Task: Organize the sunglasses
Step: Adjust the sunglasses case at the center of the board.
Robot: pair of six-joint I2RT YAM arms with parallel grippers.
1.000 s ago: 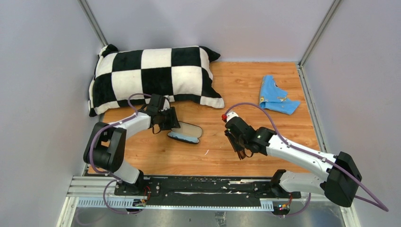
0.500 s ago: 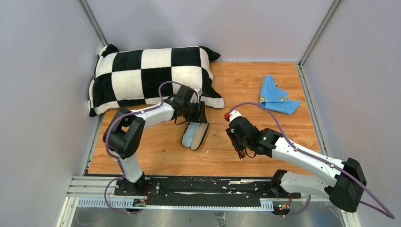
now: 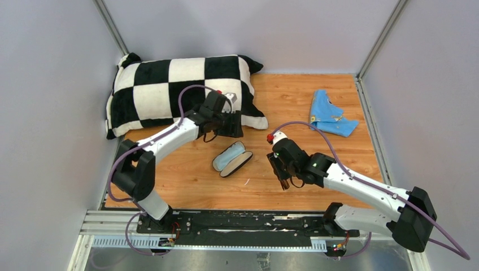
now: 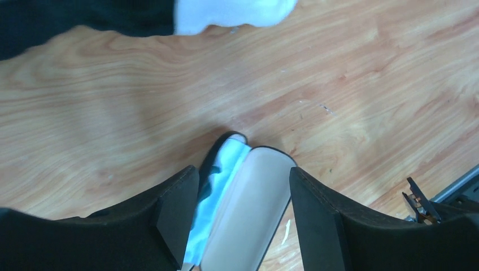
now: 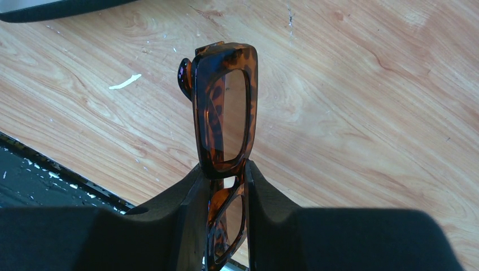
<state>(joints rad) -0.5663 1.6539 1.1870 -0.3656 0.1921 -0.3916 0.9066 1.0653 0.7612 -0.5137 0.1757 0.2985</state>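
Note:
My right gripper goes left in the top view next, over the light blue cloth (image 3: 227, 154) in the open case below, then lowers the sunglasses and releases them.
My right gripper (image 3: 284, 179) is shut on the folded tortoiseshell sunglasses (image 5: 225, 107), held above the wood floor right of the case; one lens sticks out past the fingertips (image 5: 192, 186). The black glasses case (image 3: 232, 159) lies open on the floor with a light blue lining and a pale lid (image 4: 248, 203). My left gripper (image 3: 230, 125) is open and empty, raised behind the case near the pillow; the case shows between its fingers (image 4: 178, 209) in the left wrist view.
A black-and-white checked pillow (image 3: 169, 90) lies at the back left. A blue cloth (image 3: 330, 119) lies at the back right. Grey walls close in the sides. A black rail (image 3: 237, 223) runs along the near edge.
The left gripper pushed the case from lying crosswise to slanting, then let go and pulled back toward the pillow. The case now lies open. The right gripper barely moved, still holding the sunglasses.

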